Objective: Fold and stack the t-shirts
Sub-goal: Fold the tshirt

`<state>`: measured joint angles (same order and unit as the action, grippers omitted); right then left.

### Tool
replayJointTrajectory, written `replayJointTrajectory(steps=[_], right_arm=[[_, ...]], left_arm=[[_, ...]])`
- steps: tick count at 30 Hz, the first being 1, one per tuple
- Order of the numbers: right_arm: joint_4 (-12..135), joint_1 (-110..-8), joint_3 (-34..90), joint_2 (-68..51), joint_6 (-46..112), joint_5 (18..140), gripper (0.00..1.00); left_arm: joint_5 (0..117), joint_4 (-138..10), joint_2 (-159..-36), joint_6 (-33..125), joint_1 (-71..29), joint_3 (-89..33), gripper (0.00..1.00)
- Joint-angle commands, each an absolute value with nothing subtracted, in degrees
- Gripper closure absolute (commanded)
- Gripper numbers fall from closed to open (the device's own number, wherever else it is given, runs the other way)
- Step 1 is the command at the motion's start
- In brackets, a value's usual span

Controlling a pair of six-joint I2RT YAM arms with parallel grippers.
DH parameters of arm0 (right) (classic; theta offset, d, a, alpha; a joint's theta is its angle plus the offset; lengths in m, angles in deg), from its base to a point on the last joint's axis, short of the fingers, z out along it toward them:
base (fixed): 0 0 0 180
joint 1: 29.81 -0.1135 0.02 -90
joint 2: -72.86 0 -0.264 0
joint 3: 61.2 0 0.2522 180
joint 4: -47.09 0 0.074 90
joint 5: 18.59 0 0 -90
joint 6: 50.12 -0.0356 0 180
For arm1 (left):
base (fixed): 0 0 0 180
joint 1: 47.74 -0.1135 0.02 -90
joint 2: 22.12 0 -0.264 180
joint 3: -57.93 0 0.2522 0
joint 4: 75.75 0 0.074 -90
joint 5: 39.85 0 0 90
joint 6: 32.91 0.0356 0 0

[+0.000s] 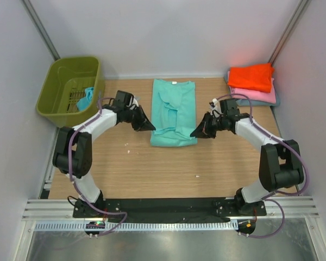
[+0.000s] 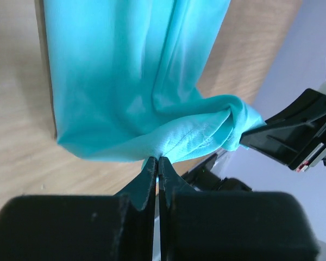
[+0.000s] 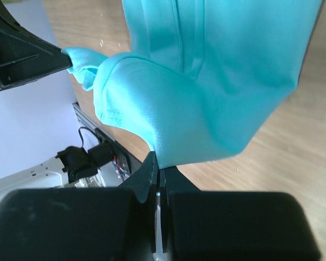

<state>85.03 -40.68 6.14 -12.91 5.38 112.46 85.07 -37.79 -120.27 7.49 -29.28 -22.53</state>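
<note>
The t-shirt's near end needs folding, so my right gripper will next carry the lifted corner of the hem outward over the teal t-shirt's middle (image 1: pixel 186 115) and let go of it there, because the t-shirt's middle is outward of the gripper.
A teal t-shirt (image 1: pixel 174 111) lies folded lengthwise in the middle of the table, its near hem lifted. My left gripper (image 1: pixel 150 126) is shut on the hem's left corner, seen in the left wrist view (image 2: pixel 157 159) pinching teal cloth (image 2: pixel 136 81). My right gripper (image 1: pixel 195 133) is shut on the right corner; the right wrist view (image 3: pixel 158 163) shows its jaws closed on the teal cloth (image 3: pixel 206 98). A folded orange t-shirt (image 1: pixel 251 77) lies on a pink one (image 1: pixel 259 95) and a grey-blue one (image 1: pixel 275 100) at the back right. Another teal t-shirt (image 1: pixel 85 99) lies in the basket.
An olive-green plastic basket (image 1: pixel 57 106) stands at the back left of the table. Grey walls close in both sides and the back. A metal rail runs along the near edge by the arm bases.
</note>
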Motion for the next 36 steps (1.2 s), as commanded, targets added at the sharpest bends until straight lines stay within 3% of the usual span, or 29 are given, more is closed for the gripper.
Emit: replayJointTrajectory(steps=[1, 9, 10, 12, 13, 16, 18, 23, 24, 27, 36], right_arm=[[79.75, -39.39, 12.48, -17.83, 6.74, 113.51, 0.99], [78.78, -37.46, 28.91, -33.82, 9.73, 112.63, 0.98], [79.04, -37.20, 33.02, -37.49, 10.34, 112.10, 0.95], [79.22, -37.19, 37.00, -40.68, 11.92, 108.68, 0.84], [78.35, -37.19, 39.89, -42.26, 12.02, 108.24, 0.62], [78.69, -36.84, 43.60, -43.95, 12.72, 107.01, 0.42], [80.87, -36.49, 43.44, -41.06, 13.51, 106.83, 0.38], [83.70, -35.44, 26.53, -31.48, 11.24, 111.03, 0.36], [83.35, -35.43, 24.04, -30.33, 9.66, 111.48, 0.36], [81.68, -35.35, 17.18, -28.30, 8.33, 112.88, 0.37], [81.24, -35.35, 15.22, -31.63, 9.65, 111.66, 0.37]], left_arm=[[85.75, -38.87, -125.73, 9.89, -31.21, -29.47, 1.00], [83.47, -41.68, -138.21, 12.09, -33.41, -44.33, 1.00], [82.94, -42.56, -140.92, 12.96, -33.59, -47.30, 0.93], [82.32, -43.79, -144.71, 13.85, -33.94, -51.34, 0.83], [81.53, -44.93, -146.82, 15.07, -34.12, -54.59, 0.70], [76.72, -43.38, -147.19, 18.84, -33.94, -60.57, 0.54], [74.16, -39.86, -144.92, 21.83, -34.12, -61.91, 0.49], [80.19, -32.90, -137.02, 18.61, -36.05, -47.80, 0.43], [81.69, -32.38, -136.39, 17.82, -36.49, -45.59, 0.35], [87.23, -31.32, -135.41, 17.45, -36.58, -39.69, 0.37], [91.19, -35.53, -136.90, 12.54, -36.49, -31.78, 0.35]])
